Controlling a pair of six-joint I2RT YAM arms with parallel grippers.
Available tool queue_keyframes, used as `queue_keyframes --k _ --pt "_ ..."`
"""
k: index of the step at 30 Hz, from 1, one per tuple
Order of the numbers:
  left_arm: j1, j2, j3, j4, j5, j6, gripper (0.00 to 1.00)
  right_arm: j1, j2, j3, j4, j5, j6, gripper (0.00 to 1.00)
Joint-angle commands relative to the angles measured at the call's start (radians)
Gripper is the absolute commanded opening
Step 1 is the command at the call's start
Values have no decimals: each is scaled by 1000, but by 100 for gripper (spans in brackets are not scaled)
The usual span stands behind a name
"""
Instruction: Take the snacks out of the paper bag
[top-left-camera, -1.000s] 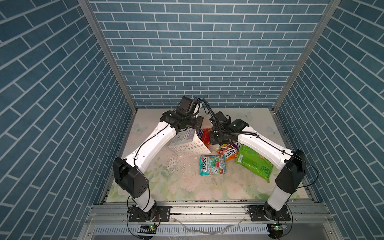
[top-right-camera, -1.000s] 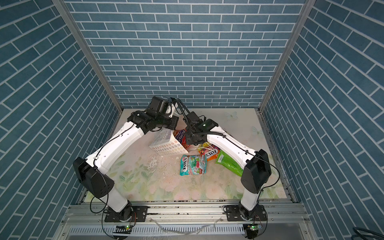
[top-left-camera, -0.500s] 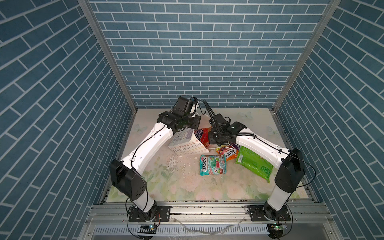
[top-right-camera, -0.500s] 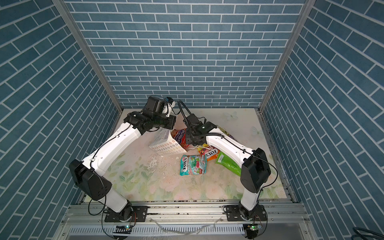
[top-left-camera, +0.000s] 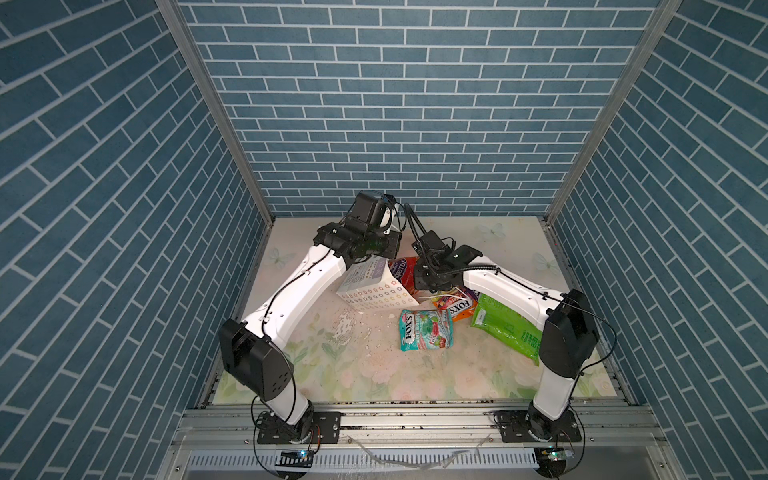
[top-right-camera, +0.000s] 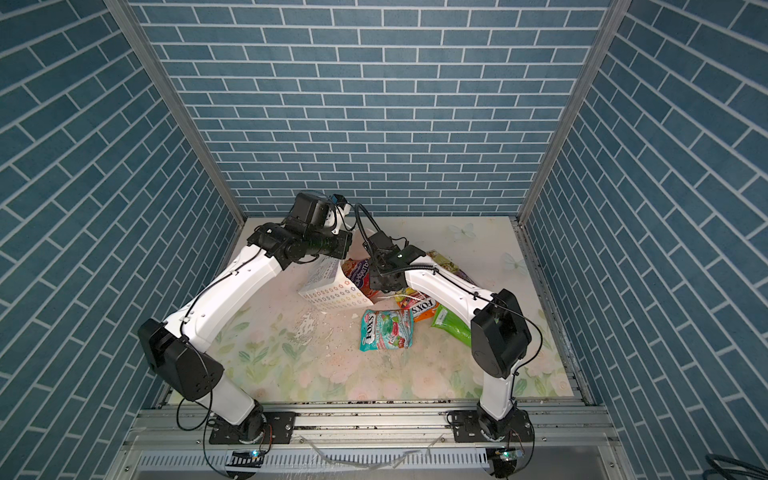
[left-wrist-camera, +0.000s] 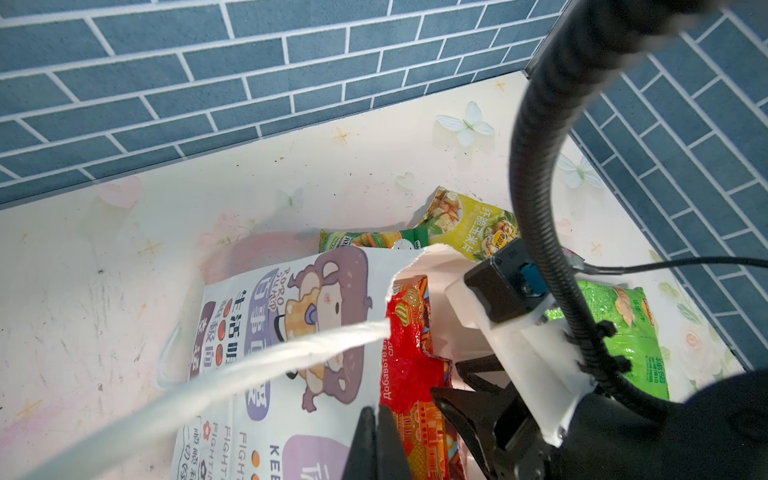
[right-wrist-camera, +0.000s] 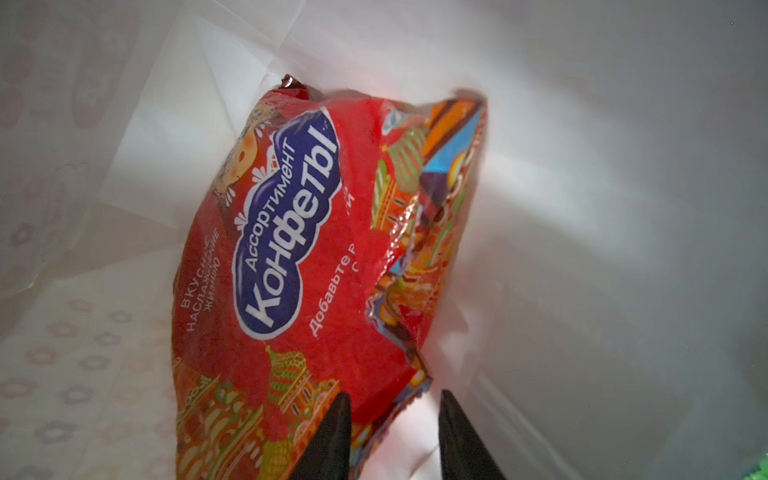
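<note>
The bag lies on its side, so my left gripper will next move toward the bag's closed end and release the bag's upper rim (top-left-camera: 389, 261) (left-wrist-camera: 380, 399) between its fingers.
The white paper bag (top-left-camera: 374, 293) (top-right-camera: 332, 297) lies on its side, mouth to the right. My left gripper (left-wrist-camera: 376, 436) is shut on the upper rim of the paper bag (left-wrist-camera: 316, 299). A large red snack packet (right-wrist-camera: 299, 249) (top-left-camera: 405, 270) lies inside, its end showing at the mouth. My right gripper (right-wrist-camera: 395, 432) reaches into the mouth and is open, with the red packet's corner between its fingers. Out on the table lie a teal FOX'S packet (top-left-camera: 426, 336), an orange FOX'S packet (top-left-camera: 455, 307), a large bright green packet (top-left-camera: 509, 330) and a yellow-green packet (top-right-camera: 444, 262).
A white cord handle (left-wrist-camera: 249, 361) hangs across the left wrist view. Blue brick walls (top-left-camera: 395, 124) close in the back and both sides. White flecks (top-left-camera: 345, 328) lie on the flowered table top (top-left-camera: 374, 374) in front of the bag.
My right gripper has edged a little further into the bag's mouth. The left arm and the bag have barely moved.
</note>
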Motion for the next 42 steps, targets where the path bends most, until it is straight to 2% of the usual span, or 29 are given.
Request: queue_keyframes --k 1,10,12,16,21,27,34,42 --pt "10 -38 22 70 14 6 0 0 26 28 -5 25 23 36" --pt "17 -33 18 83 35 0 0 0 77 69 -13 36 18 34" --pt "19 -32 18 86 38 -1 0 -2 82 73 -15 36 17 29" --pt "25 -31 15 87 41 -2 0 -4 68 63 4 40 15 12" --pt "47 -36 10 70 35 6 0 -10 36 46 67 10 -4 0" --pt "69 -40 23 3 -18 48 0 -12 11 92 133 -47 -71 0" --pt "94 -35 51 -75 -69 69 1 -10 42 248 146 -138 -163 0" --pt "129 -51 40 -71 -40 47 5 -9 125 438 86 -184 -219 0"
